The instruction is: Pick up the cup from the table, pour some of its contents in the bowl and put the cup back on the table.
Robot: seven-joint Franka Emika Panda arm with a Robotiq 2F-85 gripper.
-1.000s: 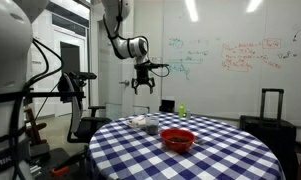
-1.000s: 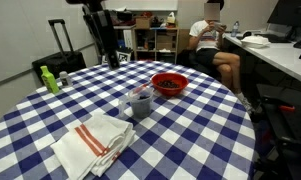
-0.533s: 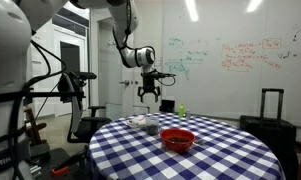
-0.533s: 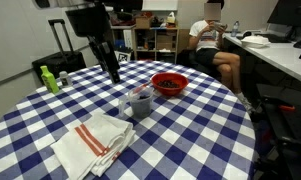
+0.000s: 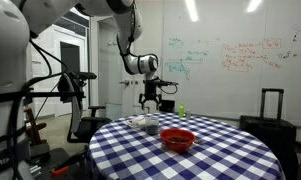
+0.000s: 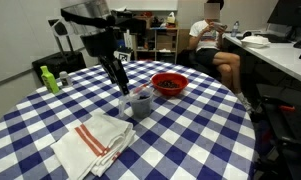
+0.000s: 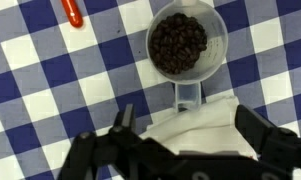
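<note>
My open gripper will move down a little onto the clear cup's handle (image 6: 124, 104) (image 7: 188, 96) next, with one finger on each side, because the handle sticks out toward the gap between my fingers.
A clear cup (image 6: 140, 100) with a handle, filled with dark beans, stands on the blue-and-white checked table (image 6: 190, 130). It also shows in the wrist view (image 7: 186, 45) and, small, in an exterior view (image 5: 150, 123). A red bowl (image 6: 169, 83) stands just beyond it and shows in both exterior views (image 5: 177, 139). My gripper (image 6: 120, 82) is open and empty, hanging above the table beside and above the cup (image 5: 150, 100). In the wrist view its fingers (image 7: 190, 125) straddle the area just below the cup's handle.
A white folded cloth with red stripes (image 6: 95, 140) lies next to the cup, under the gripper in the wrist view (image 7: 200, 125). A green bottle (image 6: 50, 80) stands at the table's edge. A suitcase (image 5: 273, 105) and a seated person (image 6: 210, 45) are off the table.
The arm has come down and moved toward the cup; the gripper now hangs lower, close above the table. Cup, bowl and cloth have not moved.
</note>
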